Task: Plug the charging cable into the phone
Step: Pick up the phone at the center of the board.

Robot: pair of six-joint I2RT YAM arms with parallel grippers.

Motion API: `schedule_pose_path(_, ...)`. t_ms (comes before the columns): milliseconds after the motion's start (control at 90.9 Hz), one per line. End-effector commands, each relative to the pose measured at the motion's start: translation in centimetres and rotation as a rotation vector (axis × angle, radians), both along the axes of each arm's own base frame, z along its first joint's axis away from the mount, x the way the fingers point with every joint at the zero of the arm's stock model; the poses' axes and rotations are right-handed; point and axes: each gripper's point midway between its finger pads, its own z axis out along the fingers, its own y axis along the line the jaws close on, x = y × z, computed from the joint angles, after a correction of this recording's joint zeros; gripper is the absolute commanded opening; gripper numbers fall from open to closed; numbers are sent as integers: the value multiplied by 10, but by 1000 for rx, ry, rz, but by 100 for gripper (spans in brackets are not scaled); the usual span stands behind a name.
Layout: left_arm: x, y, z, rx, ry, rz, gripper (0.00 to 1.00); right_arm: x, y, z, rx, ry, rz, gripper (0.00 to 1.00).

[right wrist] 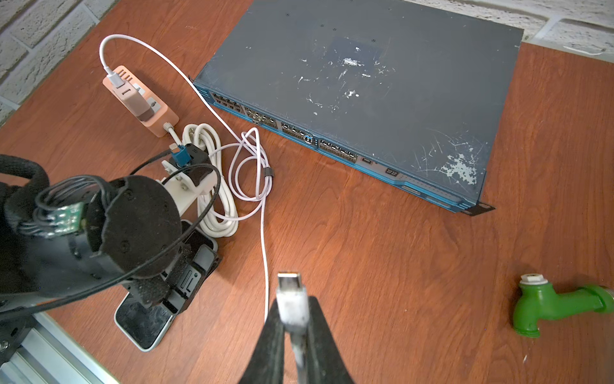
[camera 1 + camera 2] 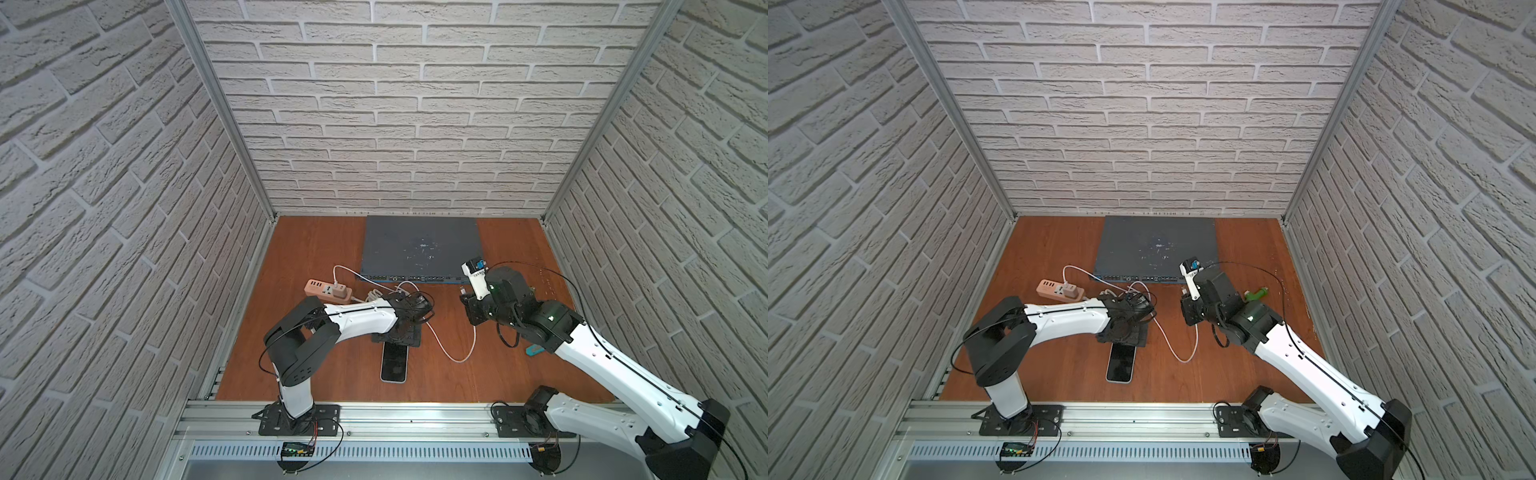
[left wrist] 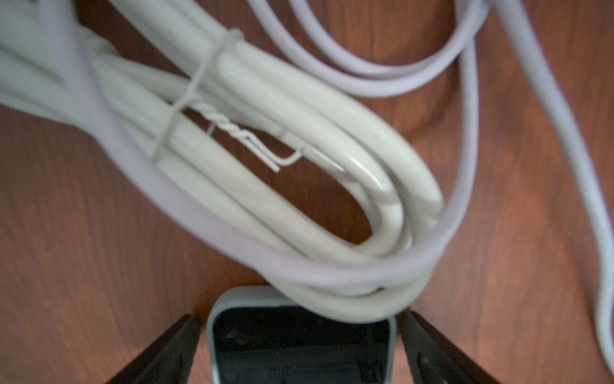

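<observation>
My left gripper draws back and closes on the phone's long side edges next, since the white cord bundle lies over the phone's far end.
The phone [image 2: 394,365] lies flat on the wooden table with its black screen up, seen in both top views [image 2: 1121,363]. My left gripper [image 2: 398,336] is open low over its far end. In the left wrist view its fingers [image 3: 166,349] flank the phone [image 3: 299,352] with thin gaps either side. My right gripper [image 1: 292,312] is shut on the charging cable just behind its white plug [image 1: 291,296], held in the air to the right of the phone. The thin cable [image 2: 453,357] droops to the table and loops back toward the power strip.
A thick white cord bundle [image 3: 265,166] lies against the phone's far end. Behind it are a pink power strip [image 2: 328,289] and a large grey-blue box with ports [image 2: 419,249]. A green tap-shaped part [image 1: 551,309] lies at the right. Brick walls enclose the table.
</observation>
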Motion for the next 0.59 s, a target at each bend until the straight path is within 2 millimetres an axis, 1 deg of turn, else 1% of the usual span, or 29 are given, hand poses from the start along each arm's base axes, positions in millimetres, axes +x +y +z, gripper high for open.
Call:
schedule_pose_path(0,-12,15,-11,50,58,23,98,2,-2,1,11,-10,-18,3)
schedule_pose_path(187,-18,20,-16,55,78,34,98,2,-2,-1,15,-9,-22,3)
schedule_pose_path(462,-21,18,-25,32,101,38,98,1,-2,0,16,-10,-19,3)
schedule_pose_path(583,-21,17,-26,23,106,41,98,1,-3,1,17,-11,-20,3)
